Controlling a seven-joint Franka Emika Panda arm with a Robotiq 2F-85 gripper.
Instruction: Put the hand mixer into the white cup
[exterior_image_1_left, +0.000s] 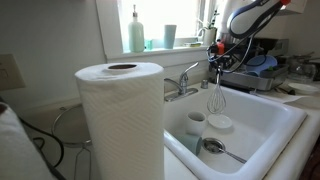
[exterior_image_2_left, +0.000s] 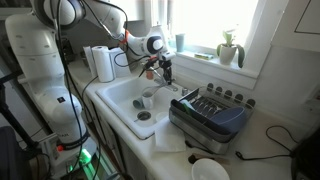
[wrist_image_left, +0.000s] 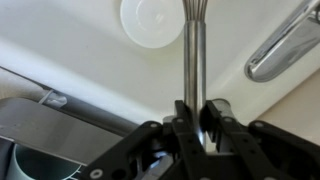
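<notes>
The wires hang over the dish, so my gripper should next move toward the paper towel roll and down to let go of the whisk in the white cup (exterior_image_1_left: 195, 125).
My gripper (exterior_image_1_left: 217, 62) is shut on the slim handle of the hand mixer (exterior_image_1_left: 216, 97), a silver balloon whisk that hangs wire-end down over the white sink. The white cup (exterior_image_1_left: 195, 125) stands upright on the sink floor, a little to the side of the whisk's wires, which hang above the lower, wider white dish (exterior_image_1_left: 221, 123). In an exterior view the gripper (exterior_image_2_left: 165, 68) holds the whisk (exterior_image_2_left: 168, 82) above the cup (exterior_image_2_left: 148, 100). In the wrist view the jaws (wrist_image_left: 197, 112) clamp the handle (wrist_image_left: 193, 50); a white round vessel (wrist_image_left: 152, 20) lies beyond, cup or dish I cannot tell.
A metal spoon (exterior_image_1_left: 216, 148) lies on the sink floor near the front. The faucet (exterior_image_1_left: 185, 78) arches over the sink's back edge and shows in the wrist view (wrist_image_left: 285, 50). A paper towel roll (exterior_image_1_left: 120, 120) stands beside the sink. A dish rack (exterior_image_2_left: 210, 112) sits on the counter.
</notes>
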